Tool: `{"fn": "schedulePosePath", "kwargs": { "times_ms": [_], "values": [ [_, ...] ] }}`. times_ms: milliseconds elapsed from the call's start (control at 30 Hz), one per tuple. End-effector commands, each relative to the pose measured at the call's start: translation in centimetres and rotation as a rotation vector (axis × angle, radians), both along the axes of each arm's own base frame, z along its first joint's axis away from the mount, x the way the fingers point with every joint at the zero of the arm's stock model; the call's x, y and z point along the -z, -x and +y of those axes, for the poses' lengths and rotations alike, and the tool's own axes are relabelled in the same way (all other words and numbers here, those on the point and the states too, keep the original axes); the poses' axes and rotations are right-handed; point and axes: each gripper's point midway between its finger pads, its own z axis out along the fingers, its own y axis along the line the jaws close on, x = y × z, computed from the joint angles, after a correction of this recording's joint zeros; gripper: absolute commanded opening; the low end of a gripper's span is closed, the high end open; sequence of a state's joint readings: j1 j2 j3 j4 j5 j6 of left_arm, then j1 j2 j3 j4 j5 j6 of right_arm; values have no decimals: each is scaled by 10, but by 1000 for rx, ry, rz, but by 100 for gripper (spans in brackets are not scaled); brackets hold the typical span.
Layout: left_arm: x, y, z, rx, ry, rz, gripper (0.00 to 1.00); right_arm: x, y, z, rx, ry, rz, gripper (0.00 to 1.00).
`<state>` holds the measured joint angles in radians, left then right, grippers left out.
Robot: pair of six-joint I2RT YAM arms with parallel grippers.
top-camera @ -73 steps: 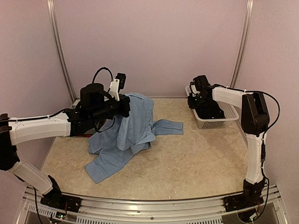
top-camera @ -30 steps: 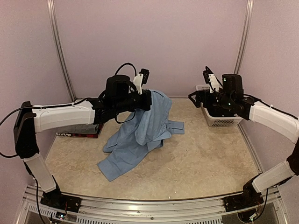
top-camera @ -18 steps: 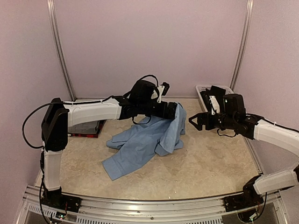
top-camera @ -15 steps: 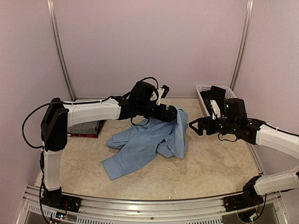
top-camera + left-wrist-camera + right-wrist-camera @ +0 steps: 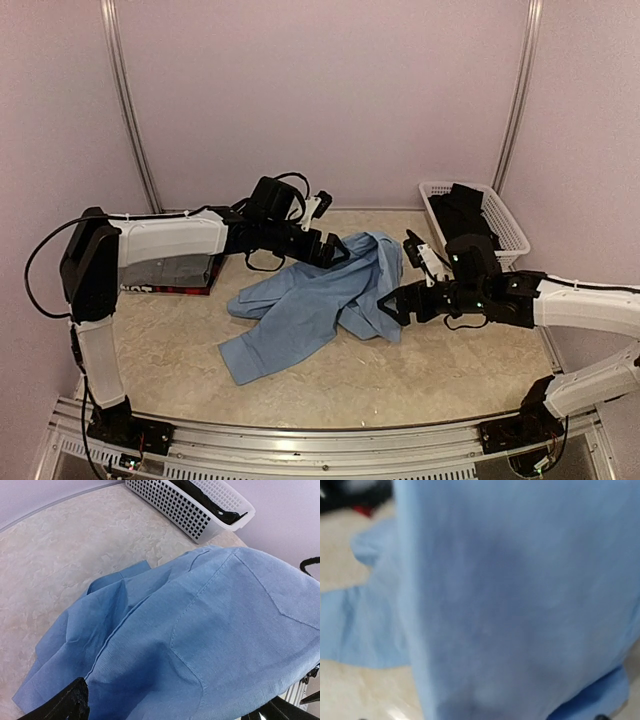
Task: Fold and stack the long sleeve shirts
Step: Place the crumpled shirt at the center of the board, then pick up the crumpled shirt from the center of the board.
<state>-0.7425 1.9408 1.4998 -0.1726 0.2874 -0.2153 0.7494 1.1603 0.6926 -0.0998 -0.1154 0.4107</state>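
I need to first draw my left gripper back from the far edge of the light blue shirt (image 5: 310,300) and then go down, to close on a fold in the middle of the shirt.
The light blue long sleeve shirt (image 5: 310,300) lies crumpled across the middle of the table, one sleeve trailing toward the front left. My left gripper (image 5: 335,250) is open at its back top edge. In the left wrist view the shirt (image 5: 210,630) bulges between the widely spread fingers (image 5: 75,705). My right gripper (image 5: 392,305) stands open against the shirt's right edge. Blurred blue cloth (image 5: 520,605) fills the right wrist view and hides its fingers. A grey shirt (image 5: 180,268) lies on a red-and-black plaid one (image 5: 165,290) at the left, under the left arm.
A white mesh basket (image 5: 505,225) with dark clothing (image 5: 462,208) in it stands at the back right and also shows as the basket (image 5: 190,510) in the left wrist view. Metal rails and the arm bases line the near table edge.
My left gripper carried the lifted blue shirt rightward, then opened and let it drop onto the table. The right arm swung from the basket to the shirt's right edge.
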Motion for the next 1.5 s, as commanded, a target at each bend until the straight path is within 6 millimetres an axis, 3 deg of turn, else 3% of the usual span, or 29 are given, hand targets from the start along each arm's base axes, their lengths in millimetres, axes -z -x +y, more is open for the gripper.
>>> {"fn": "schedulePosePath", "kwargs": {
  "times_ms": [0, 100, 200, 267, 367, 500, 867, 933, 1333, 1467],
  "values": [
    [-16, 3, 3, 19, 14, -23, 99, 16, -14, 5, 62, 102, 0, 87],
    [-11, 9, 17, 3, -3, -29, 99, 22, -27, 0, 107, 191, -5, 53],
    [-7, 28, 37, 1, -21, -89, 99, 0, -39, -8, 137, 264, -65, 15],
    [-11, 47, 50, 17, -7, -138, 99, -19, -45, -19, 167, 308, -98, 0],
    [-12, 71, 62, 48, 2, -196, 98, -47, -50, -34, 191, 337, -134, 0],
    [-4, 83, 59, 90, -38, -254, 95, -66, -48, -40, 155, 332, -131, 0],
    [24, 68, 19, 146, -75, -307, 82, -109, -41, -57, 78, 391, -149, 1],
    [38, 64, 13, 152, -94, -305, 78, -109, -44, -61, 82, 394, -147, 2],
    [60, 53, -26, 196, -50, -323, 48, -85, -54, -67, 70, 373, -97, 3],
    [66, 58, -34, 228, -31, -298, 26, -82, -57, -72, 83, 377, -94, 3]
  ]
}}
